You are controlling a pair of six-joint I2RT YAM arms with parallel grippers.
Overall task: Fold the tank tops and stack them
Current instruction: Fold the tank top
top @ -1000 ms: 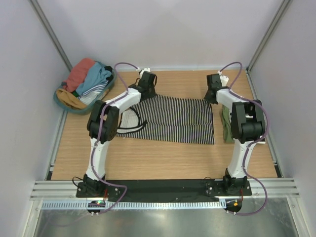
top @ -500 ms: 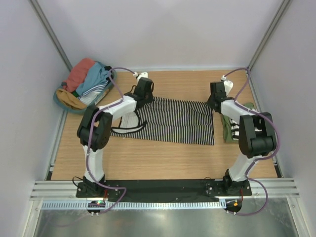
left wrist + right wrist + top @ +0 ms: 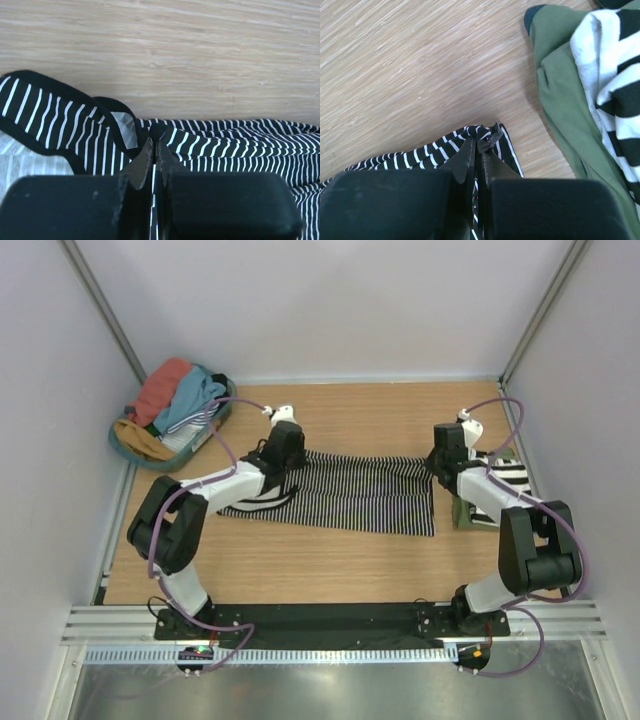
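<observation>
The lower layer lies flat, so my right gripper needs to move back over the lower layer's end (image 3: 425, 508) beside the olive green top and let go of the striped tank top's corner there.
A black-and-white striped tank top (image 3: 350, 490) lies spread across the middle of the wooden table. My left gripper (image 3: 283, 452) is shut on its far edge near the strap end, as the left wrist view (image 3: 156, 137) shows. My right gripper (image 3: 441, 458) is shut on the far right corner of the same top (image 3: 485, 135). The fold is drawn toward me over the lower layer. A folded olive green top (image 3: 565, 105) with a folded wide-striped top (image 3: 500, 475) on it lies at the right.
A round teal basket (image 3: 130, 452) at the far left holds coral, teal blue, mustard and striped tops (image 3: 178, 400). White walls close in left, right and back. A metal rail (image 3: 330, 625) runs along the near table edge.
Both grippers have moved toward me, pulling the striped top's far edge over itself. The top now shows as a narrower band. Both arms have drawn back, their elbows bending outward.
</observation>
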